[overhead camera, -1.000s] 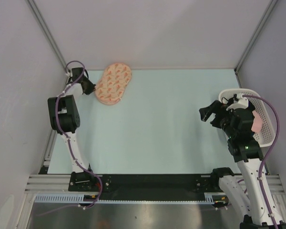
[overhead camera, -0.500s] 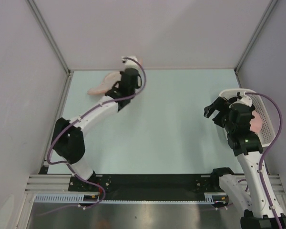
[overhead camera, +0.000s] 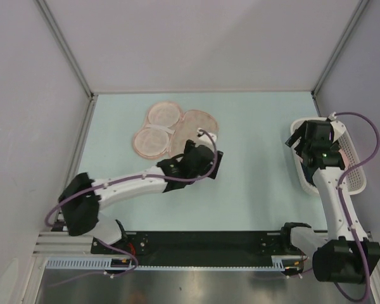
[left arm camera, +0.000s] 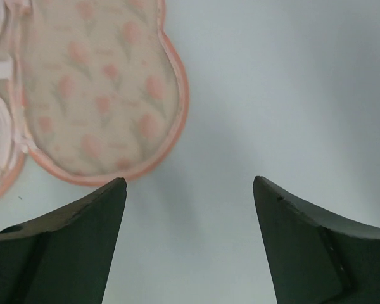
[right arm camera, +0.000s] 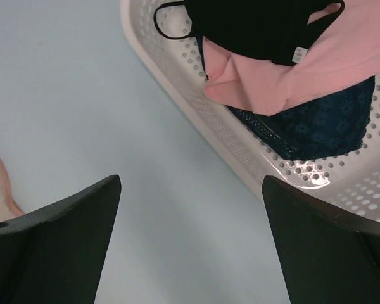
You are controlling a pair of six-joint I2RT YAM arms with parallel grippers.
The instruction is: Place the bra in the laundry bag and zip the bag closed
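Note:
My right gripper will cross the basket's rim and go down, to the right in the top view, onto the bra's tagged side (right arm camera: 275, 37), uncovered below.
The laundry bag (overhead camera: 175, 129) lies opened flat at the back of the table, its pale pink inside (overhead camera: 153, 128) on the left and its patterned half (left arm camera: 101, 88) on the right. My left gripper (overhead camera: 209, 161) (left arm camera: 189, 180) hovers open just beside the patterned half, with only bare table between its fingers. The black bra (right arm camera: 253, 25) lies in the white basket on top of a pink cloth. My right gripper (overhead camera: 299, 138) (right arm camera: 190, 177) is open and empty, above the table at the basket's left rim.
The white lattice basket (overhead camera: 351, 180) (right arm camera: 240, 161) stands at the right edge and also holds a pink folded cloth (right arm camera: 304, 76) and a dark blue cloth (right arm camera: 316, 123). Grey walls enclose the table on three sides.
The left arm swung from the far left corner toward the middle, the bag now lies spread open, and the left gripper went from shut to open. The right gripper moved down to the basket.

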